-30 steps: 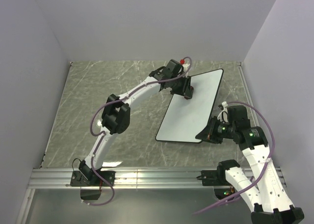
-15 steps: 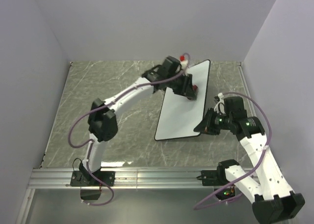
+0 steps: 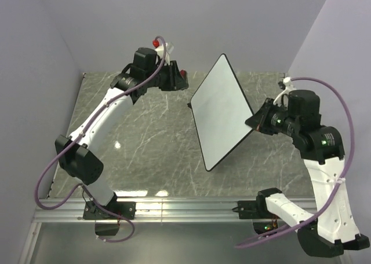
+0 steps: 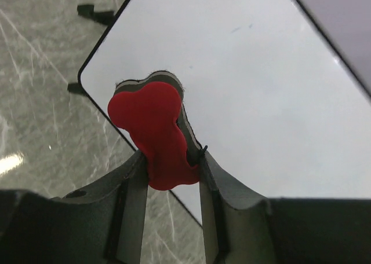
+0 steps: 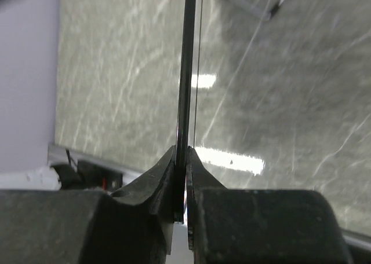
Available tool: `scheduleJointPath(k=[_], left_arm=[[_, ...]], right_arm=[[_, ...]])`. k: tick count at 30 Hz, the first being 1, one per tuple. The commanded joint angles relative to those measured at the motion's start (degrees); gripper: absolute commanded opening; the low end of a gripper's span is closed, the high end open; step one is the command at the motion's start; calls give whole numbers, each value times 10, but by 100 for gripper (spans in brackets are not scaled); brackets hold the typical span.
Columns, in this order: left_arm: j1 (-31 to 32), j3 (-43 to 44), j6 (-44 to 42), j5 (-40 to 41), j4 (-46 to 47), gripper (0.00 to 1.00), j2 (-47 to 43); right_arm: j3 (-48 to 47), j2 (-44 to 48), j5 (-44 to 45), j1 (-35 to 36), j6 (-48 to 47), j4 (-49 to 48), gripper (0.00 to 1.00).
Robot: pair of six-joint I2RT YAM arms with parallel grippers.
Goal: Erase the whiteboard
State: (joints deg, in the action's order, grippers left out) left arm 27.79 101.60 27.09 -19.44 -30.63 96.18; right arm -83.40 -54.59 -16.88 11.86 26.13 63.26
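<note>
The whiteboard has a bluish mark (image 4: 240,28) on it. Next I need to rub the whiteboard's white side, then lower my left gripper back and let go of the eraser on the bare tabletop.
The whiteboard (image 3: 221,114) hangs in the air over the table, tilted steeply, its white face turned toward the left arm. My right gripper (image 3: 255,123) is shut on its right rim; in the right wrist view the board (image 5: 186,73) shows edge-on, pinched between the fingers of that gripper (image 5: 185,155). My left gripper (image 3: 178,79) is up at the back left, apart from the board, shut on a red bone-shaped eraser (image 4: 154,131). In the left wrist view the board (image 4: 261,96) fills the background behind the left gripper (image 4: 171,160), with a faint bluish mark (image 4: 240,28) near its top.
Below lies the grey marbled table (image 3: 145,136), walled in by lilac panels on the left, back and right. An aluminium rail (image 3: 185,209) with both arm bases runs along the near edge.
The right gripper has lifted the whiteboard off the table and tipped it up on edge. The left arm has swung back and left, taking the eraser off the board.
</note>
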Motion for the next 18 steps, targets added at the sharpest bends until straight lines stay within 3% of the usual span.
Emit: scheduleJointPath(k=[1,9,13,18], left_arm=[[-13,-64,7,9,14,0,-32],[-22,-104,-10,5,-2,0,-57],[-23,-106,-21,7,-16,0,-65],[-23,-149,-26,-1,-12,0,-69]], right_arm=[[-63,22,40,3,24,-119,0],[-23,33,160,3,80,-233,0],[-19,2,145,4,88,-253,0],[34,29,56,7,89,-242,0]])
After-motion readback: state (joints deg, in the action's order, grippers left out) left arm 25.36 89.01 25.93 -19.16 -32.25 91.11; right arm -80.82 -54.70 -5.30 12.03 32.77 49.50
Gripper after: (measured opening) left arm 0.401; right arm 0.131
